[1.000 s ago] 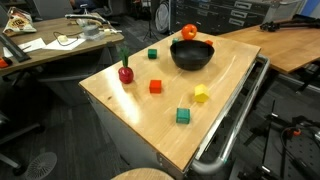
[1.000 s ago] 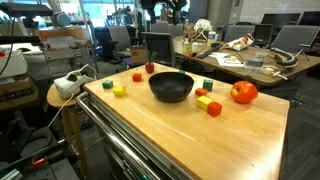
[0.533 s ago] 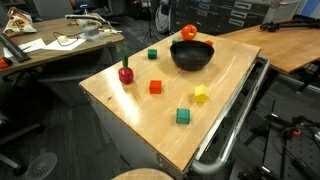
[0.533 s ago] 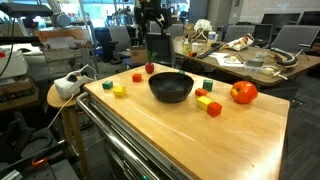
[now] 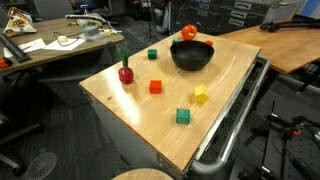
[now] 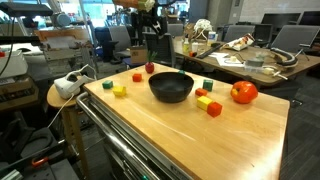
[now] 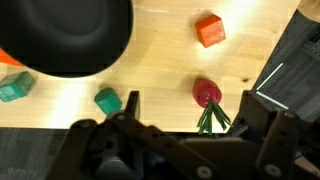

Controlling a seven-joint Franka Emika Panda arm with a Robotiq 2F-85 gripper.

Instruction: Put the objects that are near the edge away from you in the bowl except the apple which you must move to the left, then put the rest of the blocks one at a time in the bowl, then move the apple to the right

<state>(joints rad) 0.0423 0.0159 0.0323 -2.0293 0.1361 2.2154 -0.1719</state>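
My gripper needs to come down next with its open fingers around the green leaves [image 5: 124, 59], because they stand up from the red body.
A black bowl [image 5: 191, 54] [image 6: 171, 86] [image 7: 65, 35] stands on the wooden table [image 5: 150, 125]. A red-orange apple [image 5: 189, 33] [image 6: 243, 92] sits beside it. A small red fruit with green leaves [image 5: 126, 72] [image 6: 150, 68] [image 7: 207, 93] lies near the table edge. Orange [image 5: 155, 87] [image 7: 209, 30], yellow [image 5: 201, 94] and green [image 5: 182, 116] [image 7: 107, 100] blocks lie scattered around, with a red block [image 6: 214, 108] next to the apple. My gripper [image 6: 150, 32] [image 7: 192, 108] hangs open and empty high above the red leafy fruit, which shows between its fingers in the wrist view.
Another green block [image 5: 152, 55] sits near the bowl, and a further one [image 7: 12, 88] next to it. A metal rail [image 5: 232, 120] runs along one table side. Cluttered desks [image 5: 60, 45] and chairs surround the table.
My arm has moved sideways and lower in an exterior view, coming over the red leafy fruit. Nothing on the table has moved.
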